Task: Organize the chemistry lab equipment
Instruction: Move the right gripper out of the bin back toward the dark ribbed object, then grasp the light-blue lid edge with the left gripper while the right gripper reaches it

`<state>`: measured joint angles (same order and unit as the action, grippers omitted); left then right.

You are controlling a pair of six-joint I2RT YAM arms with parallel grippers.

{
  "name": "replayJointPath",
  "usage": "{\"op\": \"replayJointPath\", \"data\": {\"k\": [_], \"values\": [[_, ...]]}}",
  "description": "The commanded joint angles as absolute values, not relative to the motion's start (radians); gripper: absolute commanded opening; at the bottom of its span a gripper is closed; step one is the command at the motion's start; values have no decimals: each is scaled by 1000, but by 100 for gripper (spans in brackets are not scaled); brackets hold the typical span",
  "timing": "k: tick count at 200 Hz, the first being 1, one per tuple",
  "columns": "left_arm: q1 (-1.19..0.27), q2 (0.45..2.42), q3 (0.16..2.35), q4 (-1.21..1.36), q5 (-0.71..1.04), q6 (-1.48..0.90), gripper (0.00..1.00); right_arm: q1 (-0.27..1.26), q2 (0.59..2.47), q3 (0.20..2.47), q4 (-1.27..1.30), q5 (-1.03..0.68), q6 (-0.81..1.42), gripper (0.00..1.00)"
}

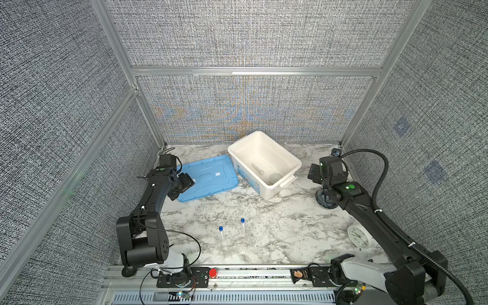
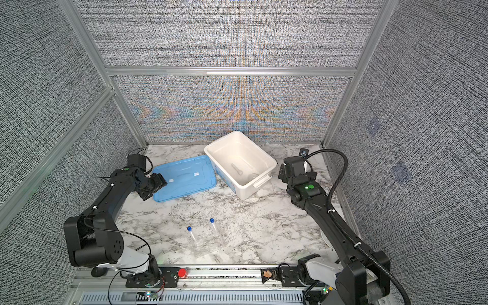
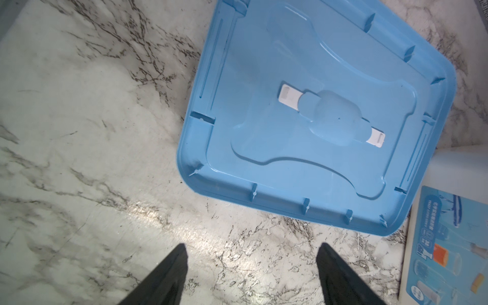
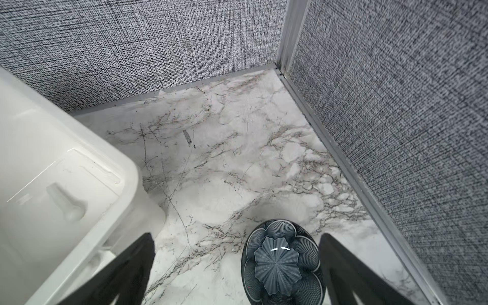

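My left gripper lowers its open fingers around the lid's near corner away from the bin next, since that rim lies below and bare marble leaves it clear.
Two slim clear tubes with blue caps (image 1: pixel 221 236) (image 1: pixel 245 229) lie side by side on the marble near the front, seen also in a top view (image 2: pixel 192 236) (image 2: pixel 216 229). A white pestle (image 1: pixel 257 169) (image 2: pixel 236 169) (image 4: pixel 66 203) and a small round bowl (image 1: pixel 274 177) rest inside the white bin (image 1: pixel 269 192) (image 2: pixel 245 192) (image 4: pixel 39 145) at the back. My left gripper (image 1: pixel 184 184) (image 2: pixel 155 184) (image 3: pixel 252 248) hangs open and empty at the blue lid's left edge. My right gripper (image 1: pixel 314 173) (image 2: pixel 284 173) (image 4: pixel 237 245) is open and empty just right of the bin.
The blue lid (image 1: pixel 208 179) (image 2: pixel 184 179) (image 3: pixel 317 118) lies flat left of the bin. A dark ribbed flower-shaped disc (image 1: pixel 323 202) (image 4: pixel 280 261) sits on the table below the right gripper. A round white clock (image 1: pixel 359 236) lies at the front right. Fabric walls close in the back and sides.
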<state>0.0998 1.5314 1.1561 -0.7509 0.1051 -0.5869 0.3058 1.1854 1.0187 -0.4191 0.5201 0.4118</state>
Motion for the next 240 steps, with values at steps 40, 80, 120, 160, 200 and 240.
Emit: {"op": "replayJointPath", "data": {"k": [40,80,120,160,200,240], "values": [[100,1621,1189,-802,3,-605,80,297,1197,1032,-390,397,498,99],[101,1706,1283,-870,-90,-581,78,296,1198,1014,-352,327,520,99],[124,1794,1332,-923,-132,-594,60,296,1196,1011,-355,295,532,98],[147,1820,1282,-862,-78,-617,49,297,1190,1008,-354,287,538,98],[174,1845,1220,-758,-18,-629,33,297,1206,1026,-359,266,546,98],[192,1897,1236,-752,6,-625,17,298,1212,1036,-350,231,571,98]]}}
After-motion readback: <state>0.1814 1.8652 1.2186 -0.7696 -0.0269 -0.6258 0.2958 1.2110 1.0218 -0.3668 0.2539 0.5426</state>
